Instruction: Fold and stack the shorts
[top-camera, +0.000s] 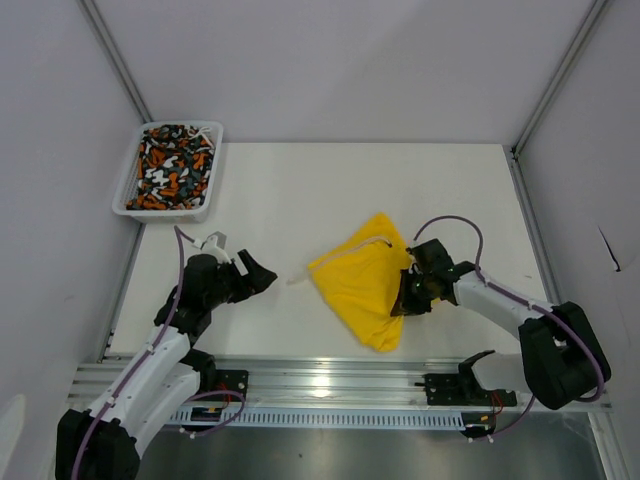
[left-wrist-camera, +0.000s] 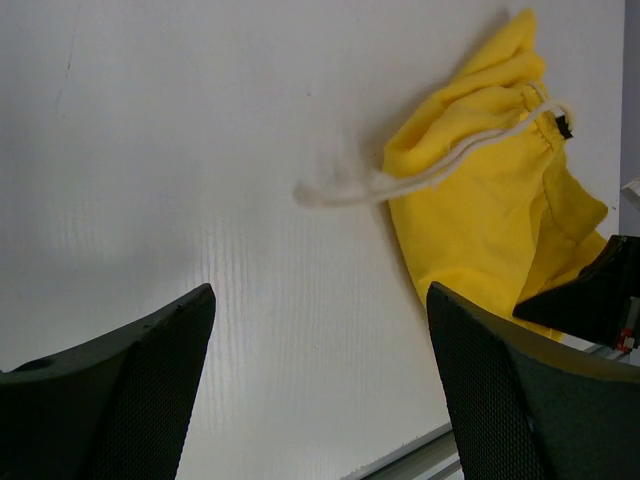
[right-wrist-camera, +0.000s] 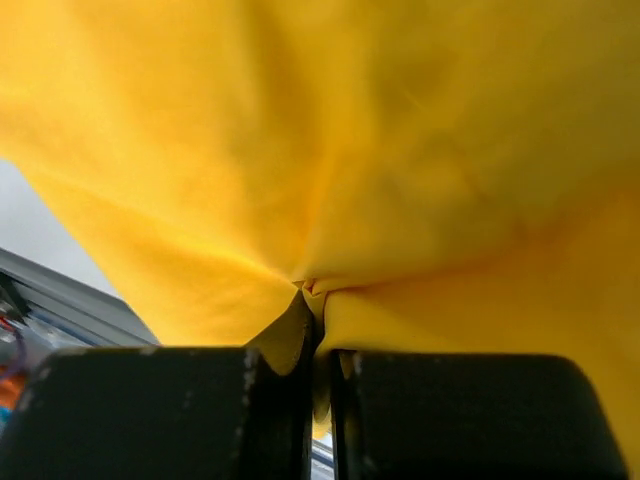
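Note:
Next, my right gripper drags the shorts it holds outward and toward the right in the top view. It releases them on the far tabletop, which lies bare.
The yellow shorts (top-camera: 365, 285) lie crumpled in the middle of the table, their pale drawstring (left-wrist-camera: 400, 182) trailing to the left. My right gripper (top-camera: 412, 293) is shut on the shorts' right edge; in the right wrist view yellow cloth (right-wrist-camera: 330, 180) is pinched between the two black fingers (right-wrist-camera: 180, 410). My left gripper (top-camera: 258, 273) stands open to the left of the shorts, apart from them, with bare table between its fingers (left-wrist-camera: 110, 400). The patterned shorts (top-camera: 172, 166) lie bunched in the white basket (top-camera: 128, 172) at the back left.
Grey walls close in the white table (top-camera: 300, 190) on three sides. A metal rail (top-camera: 330, 385) carrying both arm bases runs along the near edge. The basket sits in the far left corner.

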